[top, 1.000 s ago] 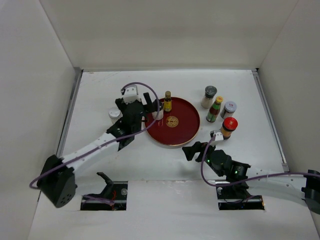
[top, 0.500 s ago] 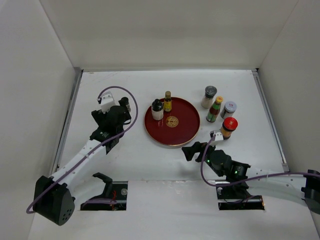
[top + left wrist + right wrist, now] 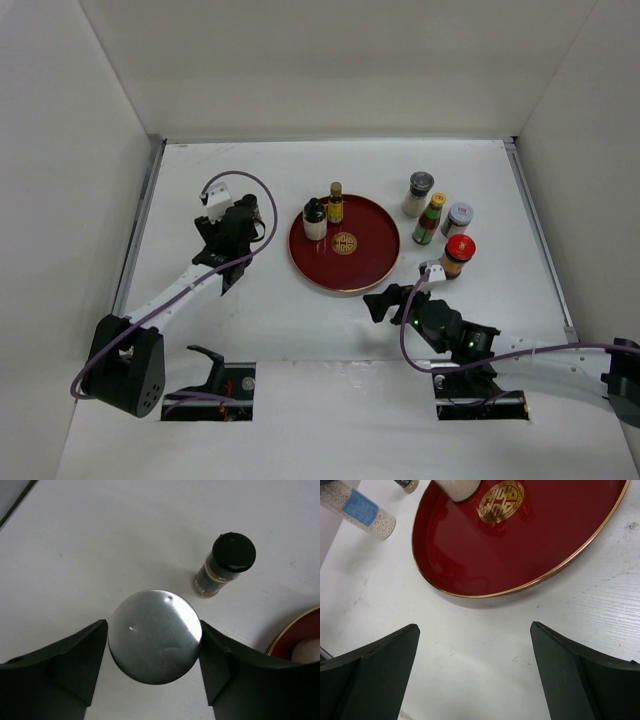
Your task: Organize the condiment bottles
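Observation:
I will carry the jar onto the tray (image 3: 360,270) in front of the white bottle and release it, as that lies right of my left gripper in the top view.
Seen from my left wrist, my left gripper (image 3: 153,630) is shut on a silver-capped jar (image 3: 155,647), one finger touching each side of the cap. In the top view that gripper (image 3: 228,233) covers the jar, left of the round red tray (image 3: 360,270). A black-capped bottle (image 3: 225,565) (image 3: 250,207) stands just beyond it. On the tray stand a white bottle with a black cap (image 3: 314,218) and a dark yellow-capped bottle (image 3: 335,203). My right gripper (image 3: 378,300) (image 3: 475,626) is open over bare table just in front of the tray (image 3: 520,550).
Right of the tray stand a grey-capped bottle (image 3: 419,193), a green yellow-capped bottle (image 3: 430,218), a silver-capped jar (image 3: 457,217) and a red-capped bottle (image 3: 457,255). In the right wrist view, a bottle of white grains with a blue label (image 3: 360,511) stands left of the tray. White walls enclose the table.
My left gripper left the black-capped white bottle on the tray, moved left to the silver-capped jar, and closed on it. The right arm has stayed put.

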You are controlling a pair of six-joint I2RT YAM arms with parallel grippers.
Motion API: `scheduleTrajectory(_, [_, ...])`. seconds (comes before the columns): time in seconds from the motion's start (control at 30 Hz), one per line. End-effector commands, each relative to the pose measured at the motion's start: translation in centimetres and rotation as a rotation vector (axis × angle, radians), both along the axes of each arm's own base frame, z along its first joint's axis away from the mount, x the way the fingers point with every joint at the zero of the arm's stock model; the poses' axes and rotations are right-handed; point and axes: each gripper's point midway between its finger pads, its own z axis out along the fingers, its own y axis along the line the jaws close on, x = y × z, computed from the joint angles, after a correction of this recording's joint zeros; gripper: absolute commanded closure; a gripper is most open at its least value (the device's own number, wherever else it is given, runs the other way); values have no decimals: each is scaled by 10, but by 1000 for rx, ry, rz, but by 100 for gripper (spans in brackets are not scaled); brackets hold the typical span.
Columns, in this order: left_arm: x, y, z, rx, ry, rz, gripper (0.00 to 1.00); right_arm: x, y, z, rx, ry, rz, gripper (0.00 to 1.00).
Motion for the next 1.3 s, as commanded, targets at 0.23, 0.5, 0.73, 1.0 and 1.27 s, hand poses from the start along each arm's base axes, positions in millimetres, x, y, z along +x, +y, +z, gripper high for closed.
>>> scheduleTrajectory(0.23, [-5, -12, 62, -37, -212, -36, 64, 1, 7, 16, 48, -31, 7, 1])
scheduleTrajectory(0.5, [-34, -110, 110, -112, -286, -321, 64, 2, 6, 17, 49, -33, 1, 1])
scheduleTrajectory(0.73, [-25, -183, 108, -138, -296, -453, 64, 1, 5, 18, 57, -35, -1, 1])
scheduleTrajectory(1.0, [-2, -201, 59, -66, -204, -467, 64, 1, 5, 19, 64, -36, 0, 1])
scheduleTrajectory(1.27, [-9, -208, 25, -48, -155, -491, 24, 1, 5, 19, 61, -37, -3, 0])
